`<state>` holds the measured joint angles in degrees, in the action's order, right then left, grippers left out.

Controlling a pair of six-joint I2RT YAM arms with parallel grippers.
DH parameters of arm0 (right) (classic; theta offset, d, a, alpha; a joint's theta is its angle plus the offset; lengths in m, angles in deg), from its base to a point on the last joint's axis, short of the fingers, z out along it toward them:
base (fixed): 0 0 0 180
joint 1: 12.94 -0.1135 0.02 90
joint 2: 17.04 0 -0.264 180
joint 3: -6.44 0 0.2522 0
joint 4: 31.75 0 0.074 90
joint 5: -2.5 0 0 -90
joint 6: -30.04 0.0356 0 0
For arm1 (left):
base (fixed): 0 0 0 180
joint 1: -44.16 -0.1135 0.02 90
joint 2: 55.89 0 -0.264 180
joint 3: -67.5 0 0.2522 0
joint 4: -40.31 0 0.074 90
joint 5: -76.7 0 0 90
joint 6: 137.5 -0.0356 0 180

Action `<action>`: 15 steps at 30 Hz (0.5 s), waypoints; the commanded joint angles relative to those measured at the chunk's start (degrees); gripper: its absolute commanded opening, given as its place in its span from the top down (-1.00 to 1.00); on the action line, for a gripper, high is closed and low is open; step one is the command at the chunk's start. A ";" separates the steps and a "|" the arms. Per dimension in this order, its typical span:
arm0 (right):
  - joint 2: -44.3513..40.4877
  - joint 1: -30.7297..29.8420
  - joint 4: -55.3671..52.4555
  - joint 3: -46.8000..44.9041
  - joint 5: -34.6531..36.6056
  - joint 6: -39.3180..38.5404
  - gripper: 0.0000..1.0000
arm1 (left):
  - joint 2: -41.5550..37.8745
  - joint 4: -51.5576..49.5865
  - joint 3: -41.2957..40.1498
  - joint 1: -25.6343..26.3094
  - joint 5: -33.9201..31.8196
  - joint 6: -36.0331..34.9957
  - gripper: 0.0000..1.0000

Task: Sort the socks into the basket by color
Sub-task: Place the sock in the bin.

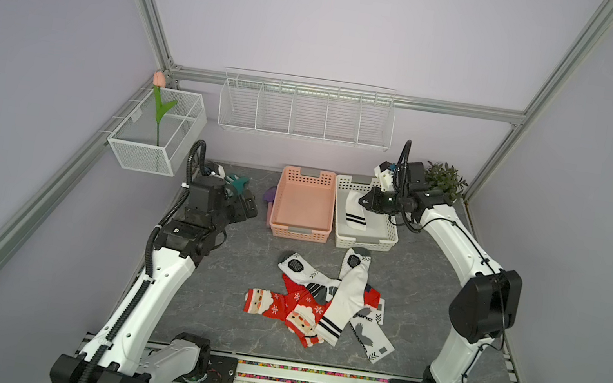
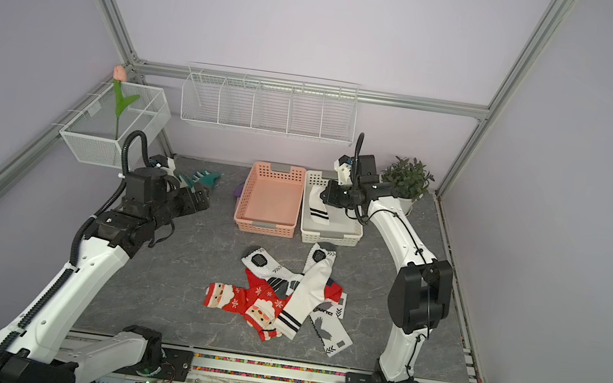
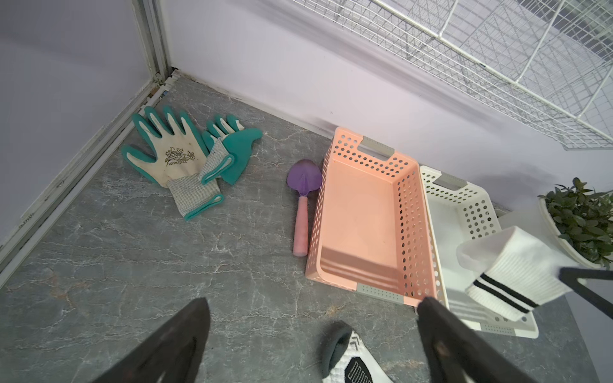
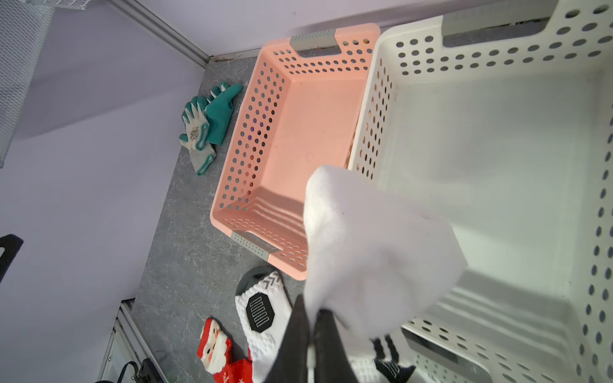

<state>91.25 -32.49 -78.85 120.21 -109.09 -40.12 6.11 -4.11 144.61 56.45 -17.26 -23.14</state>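
Observation:
The right gripper lowers toward the bottom of the white basket next and releases the striped white sock there, since that open part lies below the gripper.
My right gripper (image 1: 367,201) (image 4: 311,310) is shut on a white sock with two black stripes (image 1: 355,215) (image 4: 374,238), which hangs over the white basket (image 1: 365,243) with its striped cuff still above the rim. The pink basket (image 1: 298,233) beside it holds nothing. The other socks lie in a heap at mid-table: red Santa socks (image 1: 293,308) under white printed socks (image 1: 350,289). My left gripper (image 1: 246,208) (image 3: 313,303) is open and holds nothing, at the back left above bare table. A white sock's dark toe (image 3: 345,358) shows near it.
Teal-and-grey gloves (image 3: 172,152) lie in the back left corner. A purple trowel (image 3: 303,185) rests against the pink basket's left side. A potted plant (image 1: 444,180) stands at the back right. A wire rack (image 1: 306,110) and a mesh bin with a tulip (image 1: 157,129) hang on the walls.

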 commanded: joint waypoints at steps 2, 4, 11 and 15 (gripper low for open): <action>4.07 0.76 4.48 1.57 -0.94 1.27 0.87 | -1.14 0.28 -0.95 0.19 0.54 0.28 -0.99; 5.63 1.00 5.18 2.18 -0.60 1.52 0.87 | -1.25 0.32 -1.02 0.19 0.61 0.27 -0.99; 9.45 1.70 5.92 3.53 -0.48 1.80 0.87 | -1.37 0.44 -1.13 0.19 0.60 0.32 -0.99; 10.90 2.02 6.23 3.44 -0.72 1.78 0.87 | -1.25 0.54 -1.13 0.23 0.66 0.31 -0.99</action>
<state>101.26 -30.87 -74.04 122.46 -109.41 -38.74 5.49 -3.71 143.87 56.45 -16.83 -23.14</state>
